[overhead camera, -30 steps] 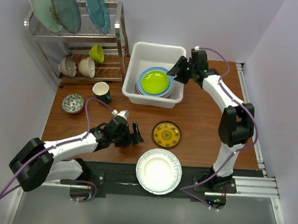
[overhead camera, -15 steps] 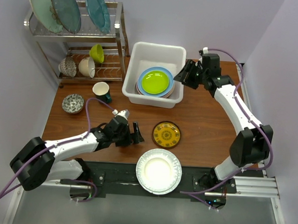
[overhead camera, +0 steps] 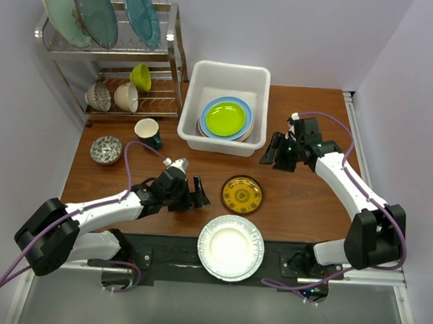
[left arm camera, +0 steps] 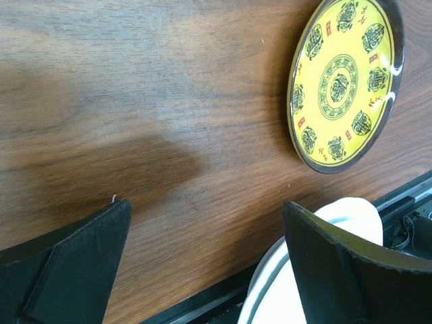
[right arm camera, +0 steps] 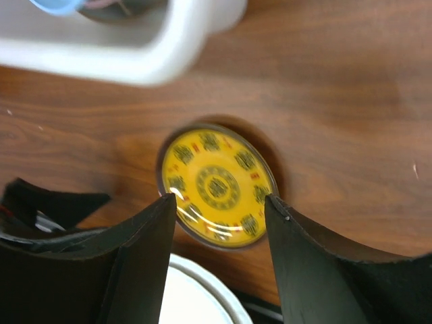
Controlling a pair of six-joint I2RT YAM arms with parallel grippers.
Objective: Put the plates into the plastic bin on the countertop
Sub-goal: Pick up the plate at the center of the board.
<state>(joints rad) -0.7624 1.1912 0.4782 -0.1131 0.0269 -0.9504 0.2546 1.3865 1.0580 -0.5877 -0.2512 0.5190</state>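
Note:
The gold plate's rim [overhead camera: 261, 196] [right arm camera: 273, 181] lies below my right gripper and nearer the base, where bare wood leaves finger room, so I'll move down and back onto it.
The white plastic bin [overhead camera: 225, 80] stands at the back of the countertop and holds a stack with a lime green plate [overhead camera: 226, 118] on top of a blue one. A gold plate [overhead camera: 242, 194] lies flat mid-table; it also shows in the left wrist view [left arm camera: 343, 81] and the right wrist view [right arm camera: 217, 184]. A white fluted plate [overhead camera: 231, 248] lies at the near edge. My right gripper [overhead camera: 276, 152] is open and empty, above the wood to the right of the bin. My left gripper [overhead camera: 200, 192] is open and empty, left of the gold plate.
A wire dish rack [overhead camera: 112, 55] at back left holds three large teal plates and small bowls. A dark cup [overhead camera: 147, 133] and a patterned bowl [overhead camera: 105, 150] stand left of the bin. The countertop [overhead camera: 302, 195] ends at a black rail near the arm bases.
My right gripper has moved from the bin's right rim toward the near side, out over the wood. The left arm has not moved.

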